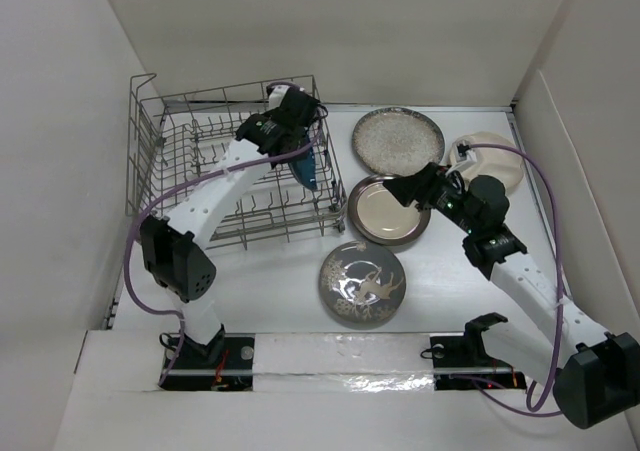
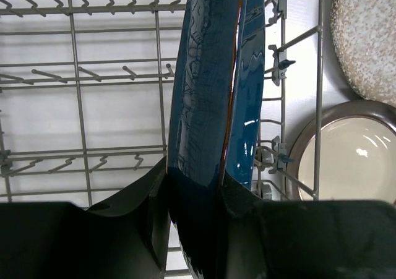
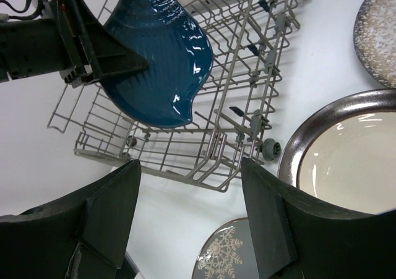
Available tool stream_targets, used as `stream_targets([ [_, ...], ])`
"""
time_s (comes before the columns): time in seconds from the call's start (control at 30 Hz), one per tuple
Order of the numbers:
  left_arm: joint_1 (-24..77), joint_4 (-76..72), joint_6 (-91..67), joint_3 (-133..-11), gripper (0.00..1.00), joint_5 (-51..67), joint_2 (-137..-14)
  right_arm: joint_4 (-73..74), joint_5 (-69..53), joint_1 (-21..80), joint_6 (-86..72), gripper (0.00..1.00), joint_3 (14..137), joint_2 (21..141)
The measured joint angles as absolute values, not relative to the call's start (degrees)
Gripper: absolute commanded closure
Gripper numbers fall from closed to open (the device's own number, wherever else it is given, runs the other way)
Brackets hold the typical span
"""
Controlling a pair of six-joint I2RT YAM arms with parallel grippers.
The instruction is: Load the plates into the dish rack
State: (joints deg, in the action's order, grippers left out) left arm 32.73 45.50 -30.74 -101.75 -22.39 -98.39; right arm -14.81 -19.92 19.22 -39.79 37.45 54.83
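It's too early to release the teal plate on its edge: my left gripper will lower it between the wires of the rack's end by the brown-rimmed plate, which lies below, and let go there.
My left gripper (image 1: 297, 143) is shut on the dark teal-blue plate (image 1: 308, 163) and holds it on edge above the right end of the grey wire dish rack (image 1: 200, 171). In the left wrist view both fingers pinch the plate (image 2: 210, 106) at its near rim, among the rack's tines (image 2: 80, 150). My right gripper (image 1: 400, 191) is open and empty, hovering over the cream plate with the dark brown rim (image 1: 388, 213). The speckled beige plate (image 1: 398, 139) lies behind it. The grey bird plate (image 1: 362, 283) lies nearer. The cream divided plate (image 1: 495, 163) is partly hidden by the right arm.
The right wrist view shows my open right gripper (image 3: 190, 167), the rack's corner (image 3: 214, 149), the teal plate (image 3: 161, 62), the brown-rimmed plate (image 3: 346, 149) and the grey plate (image 3: 229, 254). White walls close in the table on the left, back and right.
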Motion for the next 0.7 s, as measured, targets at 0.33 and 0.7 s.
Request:
stream_targets([
  [0.33, 36.27, 49.3, -30.59, -110.37, 1.0, -32.69, -107.04, -15.18, -20.73, 19.22, -40.32, 0.29, 35.48, 54.63],
  [0.7, 36.25, 49.36, -30.44, -109.67, 1.0, -37.21, -109.34, -15.73, -20.93, 19.22, -40.75, 0.29, 34.72, 54.57],
])
